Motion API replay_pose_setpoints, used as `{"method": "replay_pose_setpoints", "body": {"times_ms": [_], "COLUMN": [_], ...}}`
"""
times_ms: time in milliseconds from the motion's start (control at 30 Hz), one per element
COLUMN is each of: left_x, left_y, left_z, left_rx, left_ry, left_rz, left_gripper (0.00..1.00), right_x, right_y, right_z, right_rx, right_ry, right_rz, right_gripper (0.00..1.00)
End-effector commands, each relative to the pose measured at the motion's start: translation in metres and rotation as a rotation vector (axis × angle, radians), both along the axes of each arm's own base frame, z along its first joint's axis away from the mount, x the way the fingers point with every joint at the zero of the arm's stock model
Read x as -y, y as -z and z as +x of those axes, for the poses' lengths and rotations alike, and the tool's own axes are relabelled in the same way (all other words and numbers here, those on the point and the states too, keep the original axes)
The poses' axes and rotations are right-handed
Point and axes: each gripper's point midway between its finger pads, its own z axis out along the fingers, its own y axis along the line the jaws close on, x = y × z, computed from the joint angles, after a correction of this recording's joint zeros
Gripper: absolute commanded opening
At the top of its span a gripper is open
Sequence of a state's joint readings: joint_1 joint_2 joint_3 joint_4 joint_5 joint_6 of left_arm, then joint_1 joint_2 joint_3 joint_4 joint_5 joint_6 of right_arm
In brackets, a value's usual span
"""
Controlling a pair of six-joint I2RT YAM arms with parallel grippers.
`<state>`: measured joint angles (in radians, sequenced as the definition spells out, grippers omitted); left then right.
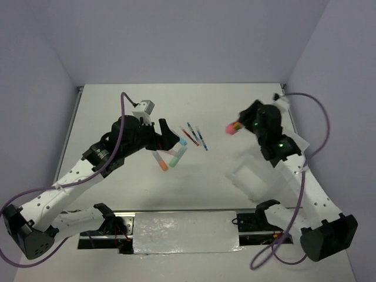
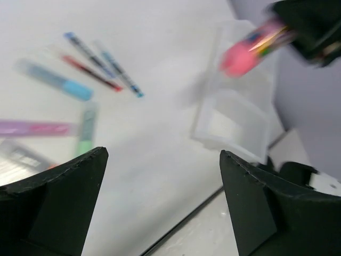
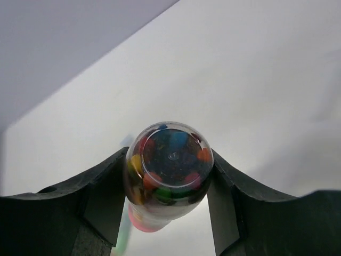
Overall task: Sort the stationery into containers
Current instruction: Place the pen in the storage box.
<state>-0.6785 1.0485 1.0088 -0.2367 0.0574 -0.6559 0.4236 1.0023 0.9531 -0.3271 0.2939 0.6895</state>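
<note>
My right gripper should move from above the bare tabletop to its right in the top view, over the tray's far end. It should let go of the tube (image 1: 234,127) there.
My right gripper (image 1: 242,124) is shut on the stubby pink-orange tube (image 1: 234,127) and holds it in the air, left of and beyond the translucent tray (image 1: 251,177). In the right wrist view the tube (image 3: 169,170) sits between the jaws, its clear end showing coloured bits. My left gripper (image 1: 170,136) is open and empty, beside the stationery on the table: an orange highlighter (image 1: 162,164), a green one (image 1: 178,157), a blue one (image 1: 182,141), a red pen (image 1: 189,137) and blue pens (image 1: 200,136). The left wrist view shows a purple highlighter (image 2: 34,128), the tray (image 2: 234,120) and the held tube (image 2: 248,50).
The tray lies at the right, close to the right arm's forearm. Walls close the table at the back and both sides. A shiny metal strip (image 1: 185,232) runs along the near edge between the arm bases.
</note>
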Motion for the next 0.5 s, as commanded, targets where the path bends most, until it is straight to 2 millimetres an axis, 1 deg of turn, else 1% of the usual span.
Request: {"method": "replay_pose_setpoints", "body": {"times_ms": [0, 33, 67, 100, 133, 167, 200, 233, 267, 300, 333, 367, 400, 433, 467], "left_x": [-0.072, -0.079, -0.087, -0.092, -0.101, -0.107, -0.111, -0.116, -0.118, -0.119, -0.12, -0.121, -0.123, -0.123, -0.122], "left_y": [0.023, 0.016, 0.015, 0.009, 0.01, 0.011, 0.012, 0.014, 0.016, 0.028, 0.028, 0.035, 0.048, 0.054, 0.057], "left_z": [-0.009, -0.016, -0.019, -0.023, -0.031, -0.034, -0.036, -0.04, -0.04, -0.042, -0.042, -0.041, -0.043, -0.043, -0.042], "left_rx": [-0.067, -0.045, -0.025, -0.01, -0.003, 0.005, 0.011, 0.027, 0.036, 0.027, 0.054, 0.054, 0.037, 0.022, 0.019], "left_ry": [-0.23, -0.228, -0.223, -0.219, -0.202, -0.201, -0.196, -0.186, -0.188, -0.178, -0.173, -0.173, -0.171, -0.184, -0.181], "left_rz": [0.257, 0.26, 0.298, 0.311, 0.359, 0.384, 0.404, 0.426, 0.435, 0.456, 0.452, 0.462, 0.48, 0.475, 0.472], "left_gripper": [0.99, 0.99, 0.99, 0.99, 0.99, 0.99, 0.99, 0.99, 0.99, 0.99, 0.99, 0.99, 0.99, 0.99, 0.99], "right_x": [0.136, 0.154, 0.178, 0.199, 0.212, 0.225, 0.246, 0.256, 0.265, 0.27, 0.275, 0.28, 0.282, 0.285, 0.288], "right_y": [-0.016, -0.024, -0.026, -0.019, -0.027, -0.028, -0.026, -0.021, -0.021, -0.019, -0.018, -0.019, -0.02, -0.015, -0.013], "right_z": [-0.008, -0.008, -0.011, -0.009, -0.007, -0.007, -0.01, -0.004, -0.003, 0.001, 0.009, 0.012, 0.015, 0.022, 0.024], "right_rx": [-0.044, -0.049, -0.08, -0.139, -0.153, -0.178, -0.215, -0.253, -0.268, -0.276, -0.281, -0.287, -0.285, -0.303, -0.312], "right_ry": [0.42, 0.47, 0.53, 0.587, 0.611, 0.655, 0.715, 0.732, 0.757, 0.757, 0.754, 0.773, 0.775, 0.768, 0.775], "right_rz": [-0.249, -0.297, -0.404, -0.462, -0.529, -0.576, -0.606, -0.643, -0.652, -0.654, -0.67, -0.69, -0.705, -0.74, -0.763], "right_gripper": [0.0, 0.0, 0.0, 0.0, 0.0, 0.0, 0.0, 0.0, 0.0, 0.0, 0.0, 0.0, 0.0, 0.0, 0.0]}}
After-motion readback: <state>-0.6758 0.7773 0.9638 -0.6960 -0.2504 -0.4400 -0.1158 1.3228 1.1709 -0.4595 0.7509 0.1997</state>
